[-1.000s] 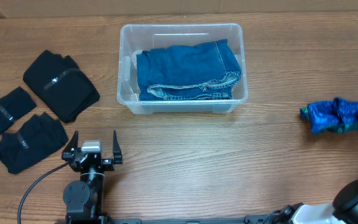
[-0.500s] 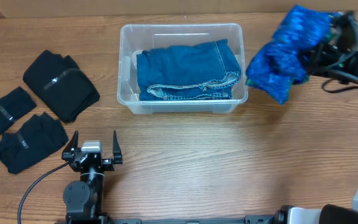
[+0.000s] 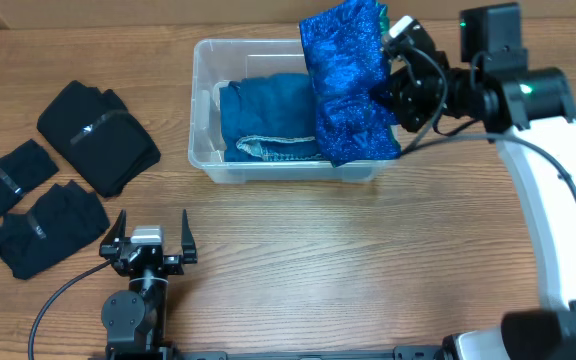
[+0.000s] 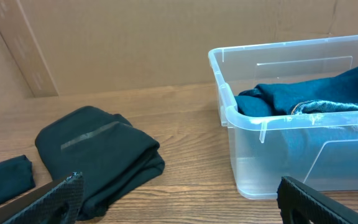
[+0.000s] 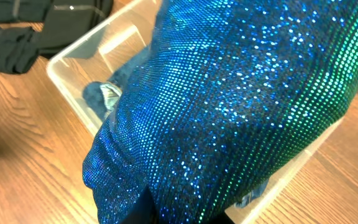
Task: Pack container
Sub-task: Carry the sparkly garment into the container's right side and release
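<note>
My right gripper holds the sparkly blue garment. It will next lower the garment into the container's end away from the black garments, beside the folded denim.
The clear plastic container [image 3: 204, 100] sits at the table's back centre with folded blue denim [image 3: 263, 118] inside; it also shows in the left wrist view [image 4: 247, 162] and the right wrist view [image 5: 73, 68]. My right gripper [image 3: 393, 85] is shut on a sparkly blue garment [image 3: 346, 85], which hangs over the container's right half and fills the right wrist view [image 5: 229, 112]. My left gripper [image 3: 151, 240] is open and empty near the front edge, well short of the container.
Three folded black garments lie at the left: a large one [image 3: 98, 135], a narrow one [image 3: 6, 180] and one nearer the front [image 3: 48, 228]. The large one also shows in the left wrist view [image 4: 98, 155]. A cardboard wall [image 4: 135, 43] stands behind the table.
My right gripper carried the sparkly blue garment up from the table's right side and leftward over the container. The left arm has not moved.
</note>
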`<state>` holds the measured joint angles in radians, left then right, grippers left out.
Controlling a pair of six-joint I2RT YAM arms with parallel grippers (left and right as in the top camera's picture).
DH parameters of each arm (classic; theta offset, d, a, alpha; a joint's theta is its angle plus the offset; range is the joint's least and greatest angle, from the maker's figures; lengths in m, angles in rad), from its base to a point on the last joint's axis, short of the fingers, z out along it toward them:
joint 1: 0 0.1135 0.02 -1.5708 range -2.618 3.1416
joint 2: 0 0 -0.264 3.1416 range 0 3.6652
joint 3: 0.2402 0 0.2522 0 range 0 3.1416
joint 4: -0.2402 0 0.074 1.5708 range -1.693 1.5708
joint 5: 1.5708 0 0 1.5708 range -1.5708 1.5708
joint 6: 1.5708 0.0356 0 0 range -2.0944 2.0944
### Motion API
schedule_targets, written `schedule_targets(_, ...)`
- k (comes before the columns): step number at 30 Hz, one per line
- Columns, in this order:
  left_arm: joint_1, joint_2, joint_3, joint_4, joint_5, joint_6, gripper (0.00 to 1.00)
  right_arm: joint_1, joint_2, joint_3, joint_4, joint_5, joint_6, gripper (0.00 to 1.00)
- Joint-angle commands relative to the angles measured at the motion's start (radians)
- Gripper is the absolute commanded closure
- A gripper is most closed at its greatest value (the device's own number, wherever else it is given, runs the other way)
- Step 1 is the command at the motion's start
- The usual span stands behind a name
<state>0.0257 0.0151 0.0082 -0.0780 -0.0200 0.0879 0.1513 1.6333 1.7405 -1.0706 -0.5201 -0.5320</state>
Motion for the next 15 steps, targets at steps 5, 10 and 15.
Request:
schedule_targets(5, -0.006, -0.010, -0.003, 0.003, -0.006, 0.017, 0.00, 0.000, 0.148, 0.034, 0.112, -0.014, 0.116, 0.96)
schedule_targets(10, -0.006, -0.010, -0.003, 0.003, -0.006, 0.017, 0.00, 0.000, 0.178, 0.032, 0.116, 0.034, 0.179, 0.96)
schedule_targets(15, -0.006, -0.010, -0.003, 0.003, -0.006, 0.017, 0.00, 0.000, 0.178, 0.030, 0.094, 0.038, 0.193, 0.96)
